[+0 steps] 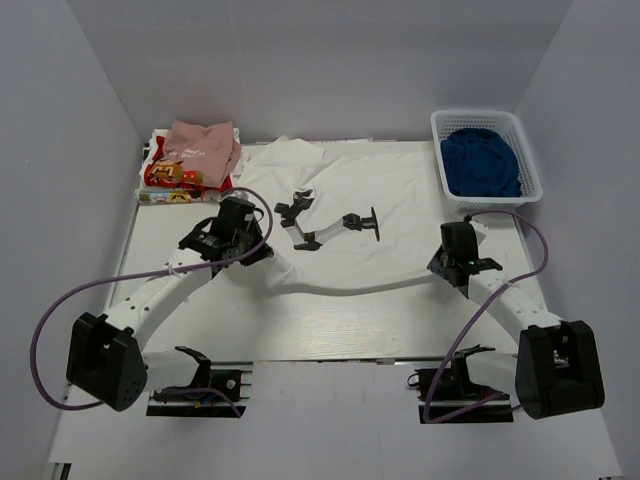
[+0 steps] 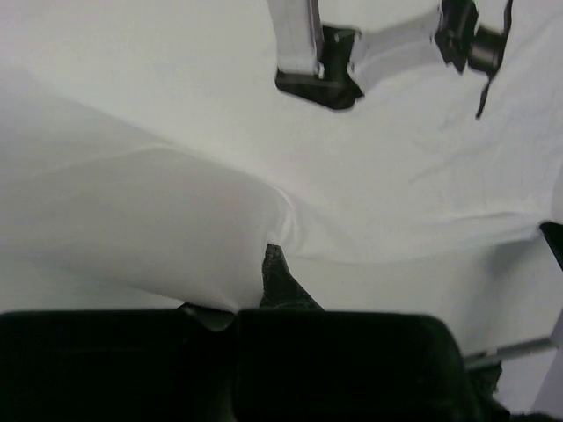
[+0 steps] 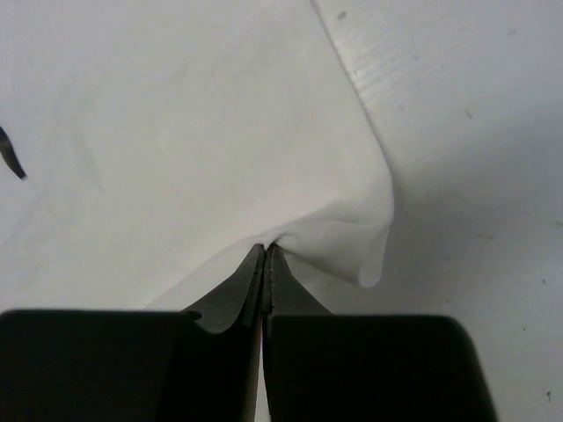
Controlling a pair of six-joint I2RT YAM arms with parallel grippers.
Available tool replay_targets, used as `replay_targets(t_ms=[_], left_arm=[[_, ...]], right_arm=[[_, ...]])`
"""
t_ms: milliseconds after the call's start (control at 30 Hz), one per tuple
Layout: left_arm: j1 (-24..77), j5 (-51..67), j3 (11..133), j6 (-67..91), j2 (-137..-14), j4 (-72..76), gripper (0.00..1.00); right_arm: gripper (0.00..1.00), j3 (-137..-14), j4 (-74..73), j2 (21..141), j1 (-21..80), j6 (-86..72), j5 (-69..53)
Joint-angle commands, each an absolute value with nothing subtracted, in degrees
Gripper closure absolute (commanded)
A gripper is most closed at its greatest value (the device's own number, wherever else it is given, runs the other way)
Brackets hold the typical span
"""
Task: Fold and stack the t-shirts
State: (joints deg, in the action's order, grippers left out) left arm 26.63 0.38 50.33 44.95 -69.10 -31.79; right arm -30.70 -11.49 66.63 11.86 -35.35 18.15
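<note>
My left gripper moves its shoulder end of the shirt outward to the cloth (image 1: 263, 184) beside the print's far end next and releases it there, since both ends are held.
A large white t-shirt (image 1: 380, 200) with a black robot-arm print (image 1: 325, 225) lies spread across the middle of the table. My left gripper (image 1: 255, 255) is shut on its near shoulder end; in the left wrist view (image 2: 268, 255) cloth drapes over one finger. My right gripper (image 1: 447, 272) is shut on the near right hem, fingers (image 3: 255, 281) pinched on a fold of white cloth (image 3: 334, 237). The near side edge of the white t-shirt stretches between both grippers, lifted a little. A pale pink shirt (image 1: 205, 145) lies folded on a red-yellow print shirt (image 1: 180, 180) at the back left.
A white basket (image 1: 532, 165) holding blue cloth (image 1: 483, 162) stands at the back right. White walls close in the back and sides. Purple cables loop beside both arms.
</note>
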Motion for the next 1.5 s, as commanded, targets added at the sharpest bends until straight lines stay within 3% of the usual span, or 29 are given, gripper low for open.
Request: replay_targets(t_ms=[0, 333, 600, 900, 933, 967, 1000, 1033, 1067, 1100, 1167, 1467], left_arm=[[26.02, -10.88, 57.19, 45.62, -71.71, -36.2, 1.0], [19.6, -12.31, 73.91, 41.75, -91.56, -37.18, 1.0], [15.04, -10.2, 81.91, 38.77, -101.76, -35.68, 1.0], [11.69, -7.21, 92.01, 35.68, -113.1, -33.93, 1.0], [11.17, -7.21, 92.98, 35.68, -114.25, -34.71, 0.9], [11.16, -6.68, 95.25, 34.38, -115.39, -34.72, 0.65], [10.64, -5.98, 96.67, 34.37, -117.84, -35.24, 0.47], [10.03, -5.37, 99.38, 33.84, -118.99, -36.55, 0.26], [10.02, -4.58, 100.54, 32.97, -119.87, -36.56, 0.18], [10.02, -2.66, 101.5, 32.96, -120.58, -37.26, 0.01], [9.4, -0.89, 102.04, 32.17, -120.59, -36.74, 0.0], [9.4, 5.79, 80.97, 33.57, -105.75, -26.57, 0.0]], right_arm=[[1.0, -35.77, -9.32, 69.07, 11.51, -33.66, 21.27], [1.0, -50.53, -11.42, 82.59, 10.64, -31.64, 22.06], [1.0, -63.35, -10.99, 94.29, 10.2, -29.8, 20.04], [1.0, -72.59, -12.39, 103.97, 9.93, -30.32, 25.57], [1.0, -73.82, -12.83, 104.5, 9.76, -30.24, 26.36], [0.97, -75.05, -12.92, 105.37, 10.02, -29.89, 27.15], [0.71, -75.49, -12.57, 106.16, 10.28, -28.93, 26.98], [0.56, -77.24, -11.87, 106.69, 10.37, -25.0, 26.46], [0.45, -77.86, -11.78, 107.05, 10.55, -23.92, 22.71], [0.25, -78.05, -11.6, 107.14, 10.81, -23.21, 21.2], [0.1, -78.14, -10.73, 106.26, 10.81, -20.66, 16.63], [0.1, -68.65, -6.86, 99.59, 14.59, -20.13, 5.54]])
